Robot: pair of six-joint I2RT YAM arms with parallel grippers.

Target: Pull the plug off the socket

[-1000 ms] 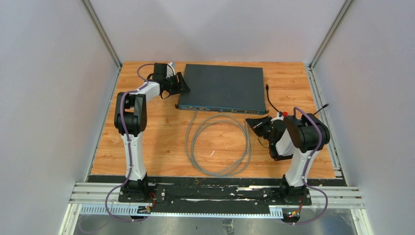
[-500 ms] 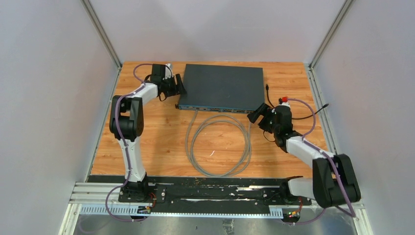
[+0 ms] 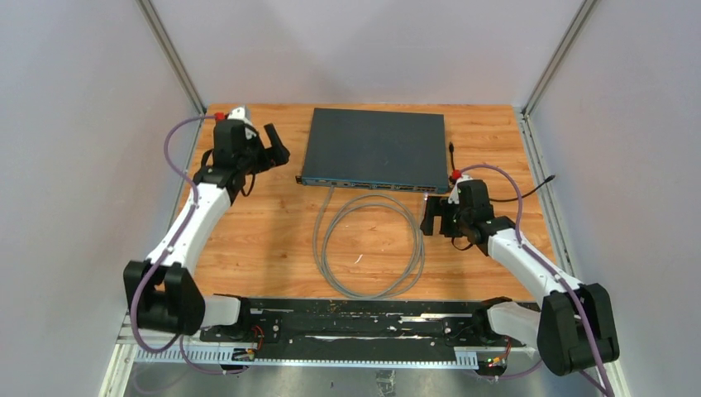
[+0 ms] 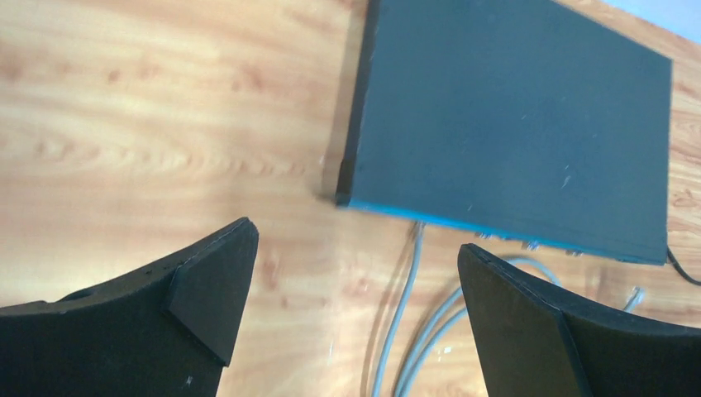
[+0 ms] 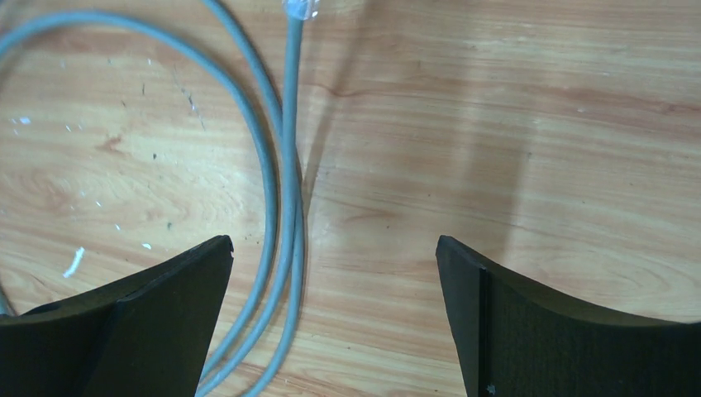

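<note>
I will next move my right gripper outward and down to the grey cable just behind the clear plug, where one piece of the cable stands apart.
The dark network switch lies at the back of the wooden table, its sockets along the front face. A grey cable lies coiled in front of it, with one end running into the left part of the front face. The cable's other end, a clear plug, lies loose on the wood, apart from the switch. My right gripper hovers open over the coil's right side, holding nothing. My left gripper is open and empty, left of the switch's front corner.
A thin black cable runs from the switch's right side across the table to the right rail. Grey walls and metal rails enclose the table on the left, right and back.
Both grippers have opened wide. The left arm has swung left, away from the switch's corner. The right gripper has drawn back from the switch's front to above the coil.
</note>
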